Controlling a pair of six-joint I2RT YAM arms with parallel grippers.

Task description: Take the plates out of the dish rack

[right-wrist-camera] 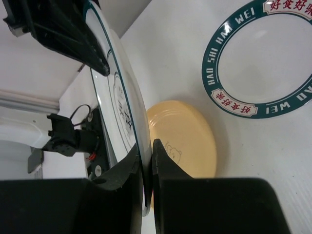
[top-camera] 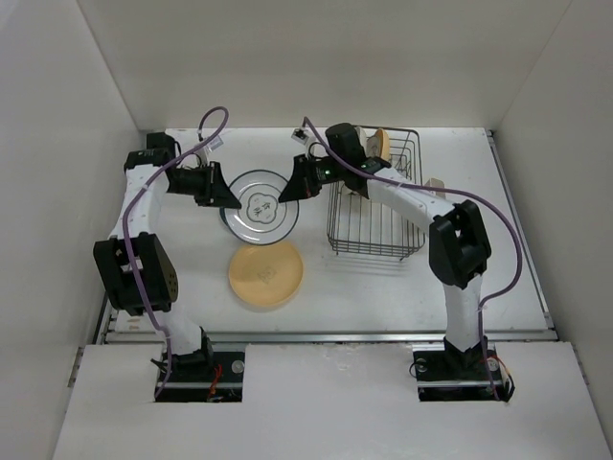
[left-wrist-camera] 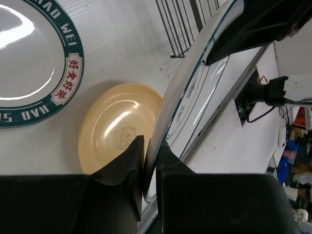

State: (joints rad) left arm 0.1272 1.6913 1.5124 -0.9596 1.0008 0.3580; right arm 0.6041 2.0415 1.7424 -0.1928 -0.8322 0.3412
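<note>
The green lettered plate (left-wrist-camera: pixel 24 56) lies flat and empty below, so I should next lower the dark-rimmed plate in my left gripper onto it and release the held edge.
A white plate with a dark rim (top-camera: pixel 261 206) hangs between both grippers over the table's left part. My left gripper (top-camera: pixel 230 198) is shut on its left edge and my right gripper (top-camera: pixel 285 190) on its right edge. The left wrist view shows this plate (left-wrist-camera: pixel 195 92) edge-on in the left gripper (left-wrist-camera: pixel 148 144). The right wrist view shows it (right-wrist-camera: pixel 117 87) in the right gripper (right-wrist-camera: pixel 146 146). A second white plate with a green lettered rim (left-wrist-camera: pixel 29 63) (right-wrist-camera: pixel 263 63) lies flat on the table below. A yellow plate (top-camera: pixel 265 275) lies flat nearer the bases. Another cream plate (top-camera: pixel 380 144) stands upright in the dish rack (top-camera: pixel 374 235).
The wire rack stands right of centre with a small white caddy (top-camera: pixel 436 187) on its right side. White walls close in the table at the back and on both sides. A metal rail (top-camera: pixel 326 335) runs along the near edge.
</note>
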